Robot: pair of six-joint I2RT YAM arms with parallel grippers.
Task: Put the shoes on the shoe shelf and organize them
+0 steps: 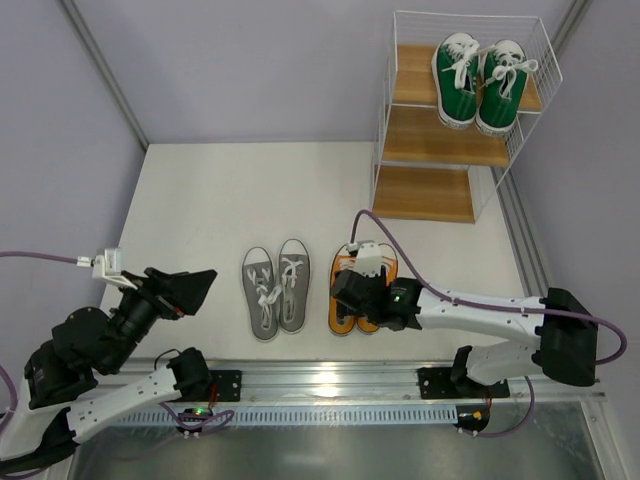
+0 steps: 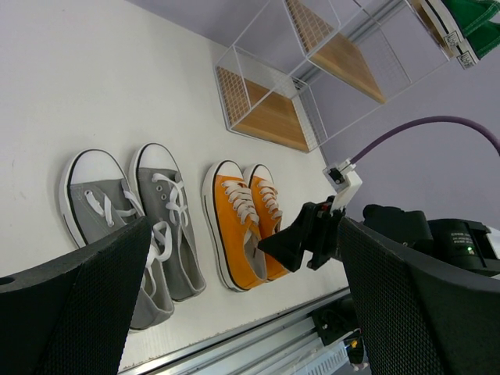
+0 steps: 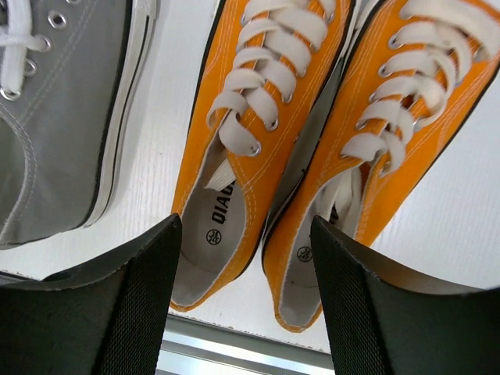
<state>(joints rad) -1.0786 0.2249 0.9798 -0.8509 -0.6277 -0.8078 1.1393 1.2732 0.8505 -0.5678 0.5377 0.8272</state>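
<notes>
I need to move my right gripper down, one fingertip into each orange shoe, and close on the shoes' adjoining inner sides, because they lie side by side between my fingertips.
The orange pair [image 1: 362, 296] lies side by side on the table, toes away from me; it fills the right wrist view [image 3: 266, 156]. My right gripper [image 1: 358, 300] hovers open just above its heels, one finger over each shoe opening, touching neither as far as I can see. The grey pair [image 1: 277, 291] lies to its left. The green pair [image 1: 480, 82] stands on the top board of the shoe shelf [image 1: 395, 130]. My left gripper [image 1: 190, 290] is open and empty, raised at the left of the grey pair [image 2: 133, 219].
The shelf's middle board [image 1: 440, 137] and bottom board [image 1: 425, 193] hold nothing. A metal rail [image 1: 330, 385] runs along the near table edge just behind the orange heels. Purple walls close in the back and sides.
</notes>
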